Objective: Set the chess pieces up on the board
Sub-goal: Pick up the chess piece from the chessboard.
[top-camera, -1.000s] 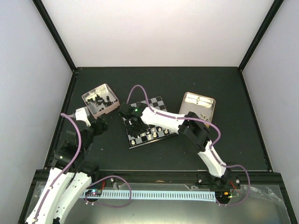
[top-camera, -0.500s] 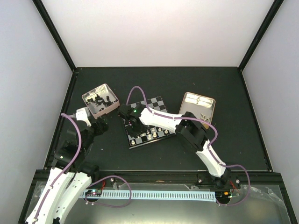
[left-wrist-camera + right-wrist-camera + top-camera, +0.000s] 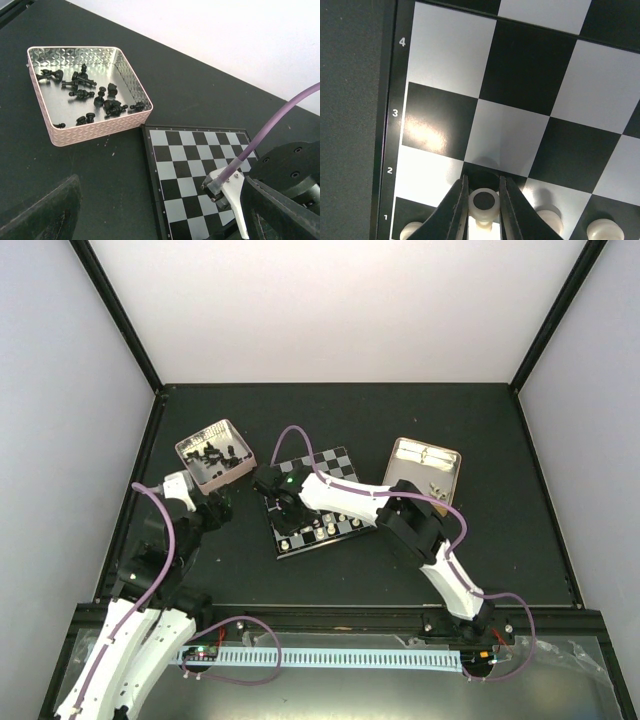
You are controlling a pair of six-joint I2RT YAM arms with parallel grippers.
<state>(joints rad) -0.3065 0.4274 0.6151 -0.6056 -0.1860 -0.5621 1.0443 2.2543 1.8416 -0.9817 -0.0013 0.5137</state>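
Observation:
The cream-white chess piece (image 3: 485, 202) is held upside down, to the right of my left gripper in the top view, so my left gripper turns and moves there next.
The board (image 3: 330, 480) lies at the table's middle and also shows in the left wrist view (image 3: 185, 160) and the right wrist view (image 3: 520, 90). My right gripper (image 3: 484, 200) is shut on a cream-white chess piece (image 3: 485, 202), held upside down just above the black square in row 2. It hangs over the board's left part in the top view (image 3: 283, 510). Other white pieces (image 3: 320, 532) stand along the board's near edge. Black pieces (image 3: 85, 90) lie in the pinkish tray (image 3: 95, 131). My left gripper (image 3: 215, 505) sits left of the board, jaws wide apart and empty.
A tan box (image 3: 446, 462) with a few white pieces stands right of the board. The pinkish tray (image 3: 237, 432) is at the back left. The right arm's purple cable (image 3: 270, 130) crosses above the board.
My right gripper has shifted slightly left and toward the near edge over the board's left side. The left arm has not moved.

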